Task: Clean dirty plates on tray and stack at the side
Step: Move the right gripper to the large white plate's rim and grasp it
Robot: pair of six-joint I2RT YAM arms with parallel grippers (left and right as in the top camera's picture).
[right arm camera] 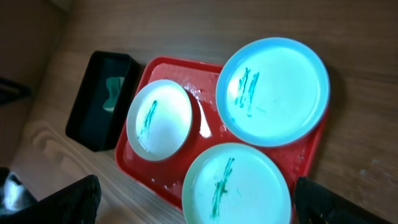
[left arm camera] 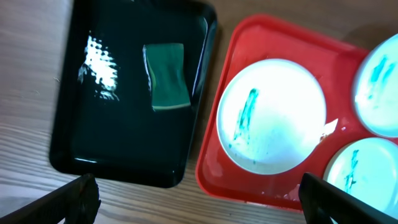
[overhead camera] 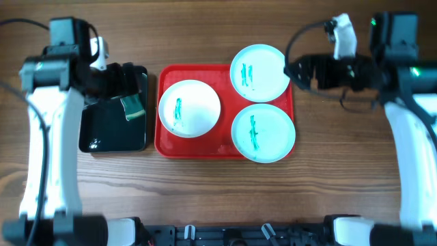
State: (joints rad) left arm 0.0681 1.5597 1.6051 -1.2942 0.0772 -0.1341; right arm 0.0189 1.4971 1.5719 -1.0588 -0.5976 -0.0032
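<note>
My right gripper comes down and left in the overhead view onto the white plate's rim next, since a gap separates that rim from the turquoise plates by it.
A red tray (overhead camera: 166,141) holds three plates, each with a green smear. The cream-white plate (overhead camera: 189,108) lies at its left. One turquoise plate (overhead camera: 259,72) lies at the back right, overhanging the rim. The other turquoise plate (overhead camera: 263,132) lies at the front right. My left gripper (left arm camera: 199,199) is open and empty, above the black tray. My right gripper (right arm camera: 196,202) is open and empty, raised beyond the red tray's right side. The red tray (left arm camera: 221,171) and white plate (left arm camera: 272,113) show in the left wrist view. All three plates show in the right wrist view: white (right arm camera: 158,118), back turquoise (right arm camera: 273,90), front turquoise (right arm camera: 239,186).
A smaller black tray (overhead camera: 95,140) stands left of the red tray, with a green sponge (overhead camera: 132,107) in it; both show in the left wrist view, tray (left arm camera: 112,155) and sponge (left arm camera: 166,76). Bare wooden table (overhead camera: 328,178) lies at the right and front.
</note>
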